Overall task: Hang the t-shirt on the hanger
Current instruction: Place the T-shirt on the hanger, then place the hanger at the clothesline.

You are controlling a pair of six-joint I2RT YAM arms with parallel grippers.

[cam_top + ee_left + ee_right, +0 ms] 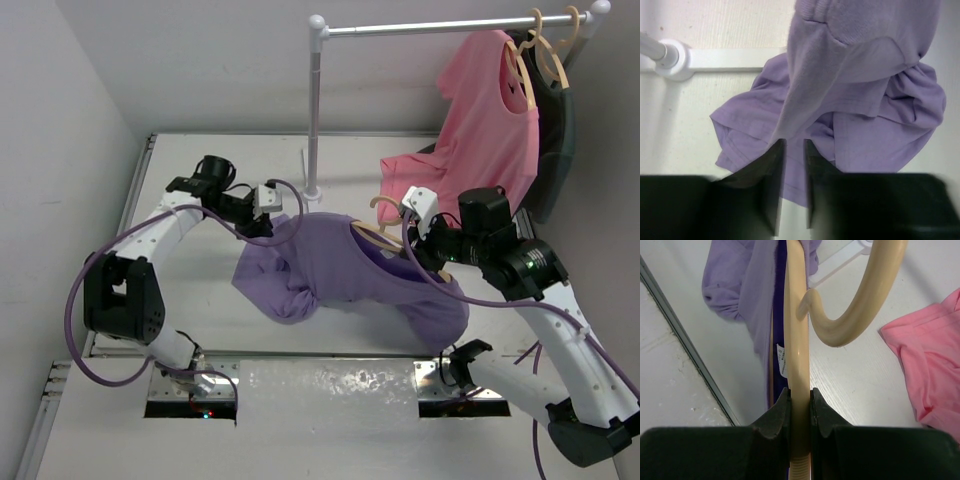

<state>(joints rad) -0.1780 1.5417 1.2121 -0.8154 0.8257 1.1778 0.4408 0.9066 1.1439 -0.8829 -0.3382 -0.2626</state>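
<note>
My right gripper moves up and outward to the bar's empty part (367, 30) by the white pole next and releases the hanger (372, 234) there, as its hook is free.
The lavender t-shirt (330, 265) lies bunched mid-table, partly lifted. The tan hanger (372, 234) sticks out of its neck opening, hook (384, 205) free. My right gripper (410, 228) is shut on the hanger's arm (796, 315), just below the hook (865, 305). There the t-shirt (740, 290) hangs along the far part of the hanger, its neck label showing. My left gripper (272, 205) is at the shirt's upper left edge. In the left wrist view its jaws (794, 142) stand narrowly apart with a fold of the t-shirt (860, 90) running into the tips.
A white rack pole (315, 110) stands behind the shirt, its base (672, 60) close to my left gripper. A pink t-shirt (490, 110) and a dark garment (555, 140) hang on the rail at the right. The pink hem (930, 365) lies beside the hanger.
</note>
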